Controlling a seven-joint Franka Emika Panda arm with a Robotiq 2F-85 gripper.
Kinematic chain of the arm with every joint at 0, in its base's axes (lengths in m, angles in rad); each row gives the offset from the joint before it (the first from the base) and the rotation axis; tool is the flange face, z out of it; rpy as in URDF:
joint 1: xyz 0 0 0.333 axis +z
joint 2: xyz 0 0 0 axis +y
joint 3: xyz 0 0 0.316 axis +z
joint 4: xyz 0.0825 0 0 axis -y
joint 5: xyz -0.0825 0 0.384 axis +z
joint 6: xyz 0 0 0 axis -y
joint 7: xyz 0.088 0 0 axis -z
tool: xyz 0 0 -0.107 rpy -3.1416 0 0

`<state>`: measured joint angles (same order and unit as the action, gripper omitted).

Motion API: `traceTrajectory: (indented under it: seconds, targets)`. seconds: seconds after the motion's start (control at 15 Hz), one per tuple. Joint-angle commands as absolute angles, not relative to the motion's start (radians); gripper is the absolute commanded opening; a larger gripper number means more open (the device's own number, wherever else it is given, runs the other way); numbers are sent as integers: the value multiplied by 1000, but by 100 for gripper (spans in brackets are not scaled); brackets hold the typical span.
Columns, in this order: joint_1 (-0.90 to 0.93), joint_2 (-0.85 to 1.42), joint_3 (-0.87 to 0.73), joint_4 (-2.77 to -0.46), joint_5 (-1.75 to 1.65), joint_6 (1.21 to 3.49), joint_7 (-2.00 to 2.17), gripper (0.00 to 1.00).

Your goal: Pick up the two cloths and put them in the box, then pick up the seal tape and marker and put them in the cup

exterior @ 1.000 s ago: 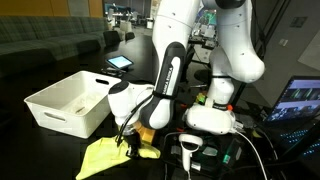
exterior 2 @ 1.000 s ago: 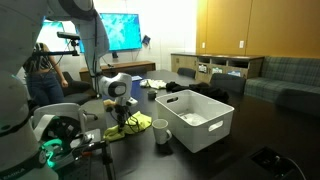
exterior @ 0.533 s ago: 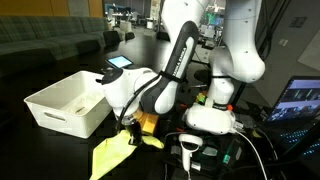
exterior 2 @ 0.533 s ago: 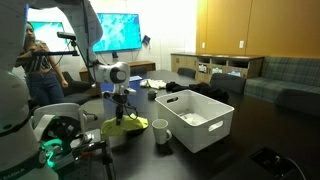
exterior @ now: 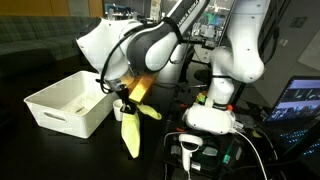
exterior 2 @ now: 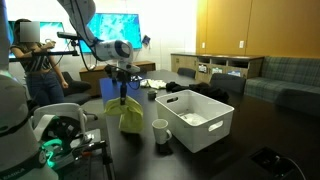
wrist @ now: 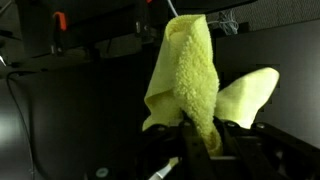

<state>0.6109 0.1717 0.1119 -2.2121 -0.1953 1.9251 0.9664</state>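
The yellow cloth (exterior: 130, 135) has a long hanging end that must clear the box's rim, so my gripper needs to move up and outward over the box's open middle next and let the cloth go there.
The bright yellow cloth (exterior: 130, 135) hangs limp with its lower end close to the dark table, and my gripper (exterior: 125, 104) is shut on its top end. In an exterior view the cloth (exterior 2: 128, 115) dangles from the gripper (exterior 2: 123, 95) just left of the small white cup (exterior 2: 160, 131) and the large white box (exterior 2: 205, 135). The box (exterior: 60, 112) stands to the left of the hanging cloth. The wrist view shows the cloth (wrist: 185, 75) bunched between the fingers of the gripper (wrist: 198, 135). A pale rumpled shape lies inside the box. The seal tape and marker are out of view.
The robot's white base (exterior: 212, 118) stands right of the cloth, with a handheld scanner (exterior: 190, 148) and cables in front of it. A lit laptop screen (exterior: 300, 100) is at the far right. A person (exterior 2: 40, 70) stands behind the table.
The gripper has risen from the tabletop with the yellow cloth. The cloth, spread flat a second ago, now hangs free in the air.
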Motion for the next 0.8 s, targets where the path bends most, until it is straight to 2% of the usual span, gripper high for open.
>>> traceTrajectory:
  seconds: [0.0, 0.73]
  targets:
    - [543, 160, 180, -2098, -221, 1772, 1040, 3]
    - [410, 104, 236, -2034, -207, 1774, 1052, 3]
